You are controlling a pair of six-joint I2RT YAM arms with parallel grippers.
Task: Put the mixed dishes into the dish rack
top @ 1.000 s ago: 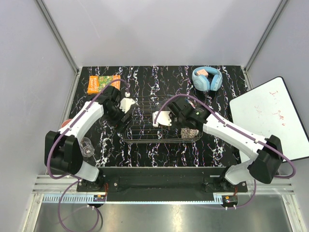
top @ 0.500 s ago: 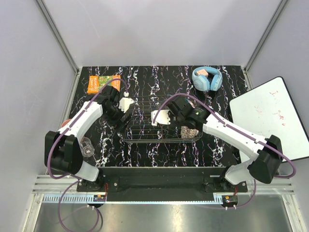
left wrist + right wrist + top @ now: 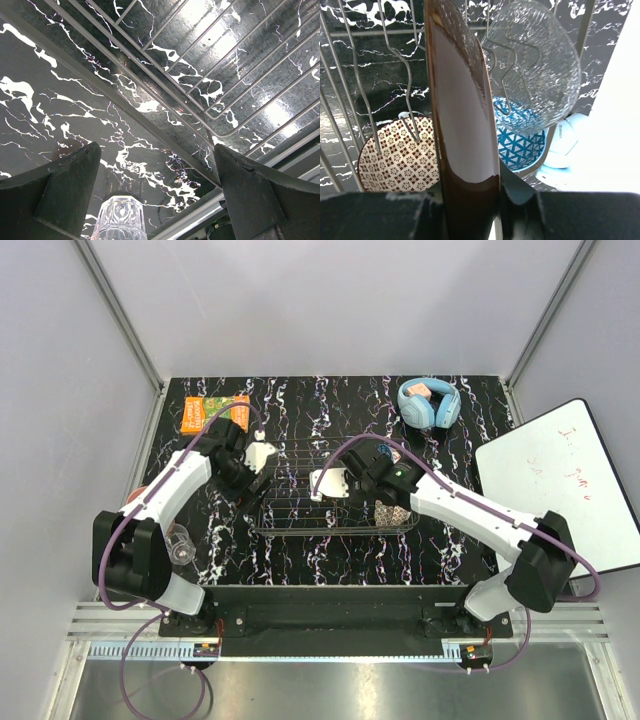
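Note:
I will next lower the glossy dark brown plate with my right gripper into the gap (image 3: 335,492) between the dish rack's wires, beside the beige patterned bowl.
My right gripper (image 3: 330,483) (image 3: 470,200) is shut on the glossy dark brown plate (image 3: 462,100), holding it upright and edge-on over the dish rack (image 3: 290,512) (image 3: 357,85). In the rack's right end lie the beige patterned bowl (image 3: 393,514) (image 3: 400,160), the blue patterned bowl (image 3: 520,137) and the clear glass bowl (image 3: 540,65). My left gripper (image 3: 258,455) (image 3: 155,170) is open and empty above the rack's left edge (image 3: 150,90). The clear stemmed glass (image 3: 180,543) (image 3: 120,222) lies on the table at the front left. A salmon-pink edge (image 3: 131,498) shows beside the left arm.
The orange-green book (image 3: 213,412) lies at the back left. The light blue headphones (image 3: 430,403) (image 3: 565,145) lie at the back right. A white board (image 3: 560,480) sits off the table's right edge. The table is black marble-patterned.
My right gripper has moved a little left and farther over the rack with the plate. My left gripper has not moved.

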